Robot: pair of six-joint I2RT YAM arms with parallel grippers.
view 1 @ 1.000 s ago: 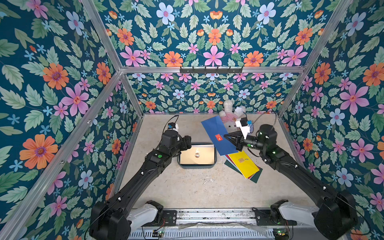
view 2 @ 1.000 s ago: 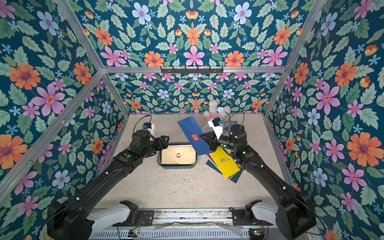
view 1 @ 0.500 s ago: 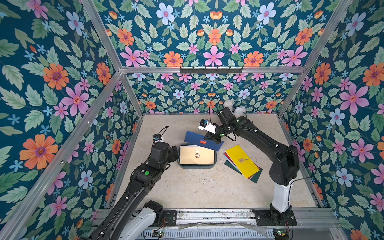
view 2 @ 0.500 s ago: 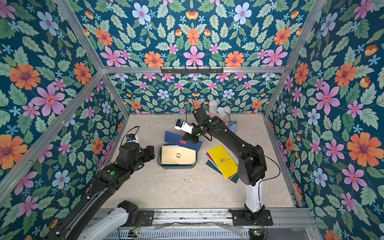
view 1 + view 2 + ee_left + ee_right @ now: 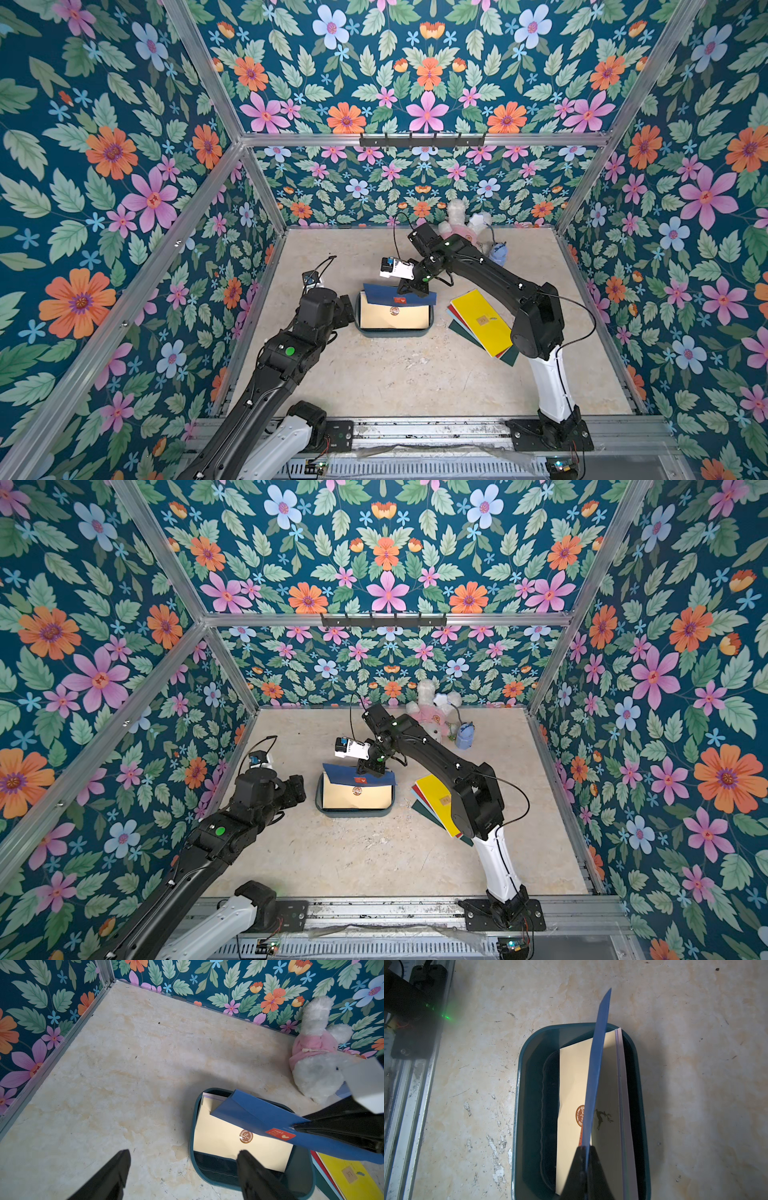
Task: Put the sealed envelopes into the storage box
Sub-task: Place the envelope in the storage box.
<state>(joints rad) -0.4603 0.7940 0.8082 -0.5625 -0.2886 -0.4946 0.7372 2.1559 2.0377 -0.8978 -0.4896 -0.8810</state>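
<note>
The right gripper moves back down toward the cream envelope (image 5: 392,318) (image 5: 574,1088) below it next and releases, since the dark blue envelope hangs over the box's far side.
The storage box (image 5: 392,333) (image 5: 353,811) is a shallow teal tray in the middle of the table. A cream envelope (image 5: 392,318) (image 5: 224,1136) with a round brown seal lies in it, with lilac edges (image 5: 620,1084) beside it. My right gripper (image 5: 409,291) (image 5: 585,1148) is shut on a dark blue envelope (image 5: 384,293) (image 5: 249,1113) (image 5: 596,1068), holding it tilted over the box's far side. My left gripper (image 5: 184,1152) (image 5: 347,313) stands open and empty by the box's left end. To the right of the box lies a pile of envelopes with a yellow one (image 5: 482,322) (image 5: 436,800) on top.
A white plush rabbit in pink (image 5: 461,226) (image 5: 315,1057) and a small light blue backpack (image 5: 498,253) lie at the back wall. Floral walls close in three sides, and a metal rail (image 5: 415,428) runs along the front.
My right arm has carried the blue envelope from above the pile to the box's far side and lowered it. My left arm has drawn back to the box's left.
</note>
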